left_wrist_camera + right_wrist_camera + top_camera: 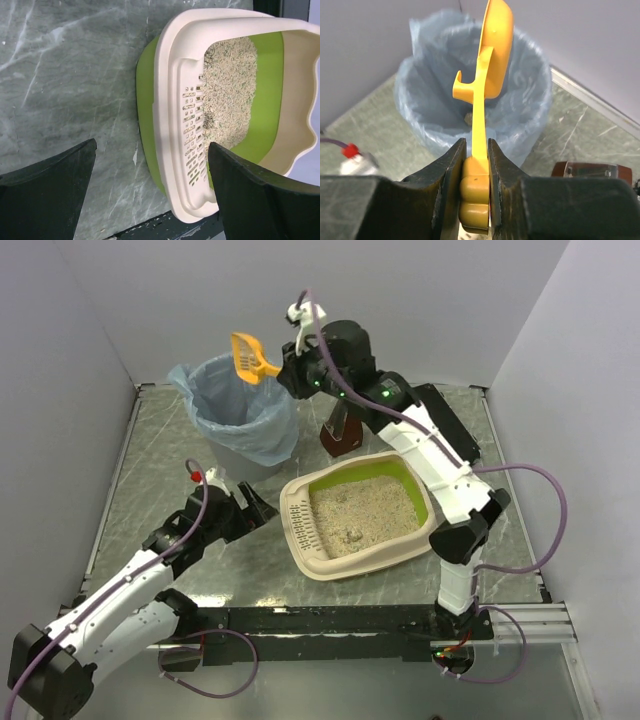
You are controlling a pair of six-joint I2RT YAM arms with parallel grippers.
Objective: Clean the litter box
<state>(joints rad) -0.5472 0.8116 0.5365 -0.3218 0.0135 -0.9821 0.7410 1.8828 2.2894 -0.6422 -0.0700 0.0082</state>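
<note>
My left gripper needs to reach outward to the litter box's far rim [340, 469] [270, 25] beside the holder and lower its open fingers over both sides of the litter box's thin rim.
The cream litter box [300, 522] with a lime-green inner wall holds sandy litter [363, 511] at the table's middle. In the left wrist view its slotted rim ledge [192, 125] runs between my fingers. My left gripper [250, 508] is open and empty just left of the box. My right gripper [290, 372] is shut on the handle of a yellow scoop [250, 356], held on its side over the blue-bag-lined bin [238, 410]. In the right wrist view the scoop [490, 60] hangs over the bag's mouth, and a small lump [468, 118] lies inside.
A dark red-brown holder [340, 433] stands behind the box, next to the bin. A flat black case [452, 430] lies under the right arm at the back right. Grey walls close in the table on three sides.
</note>
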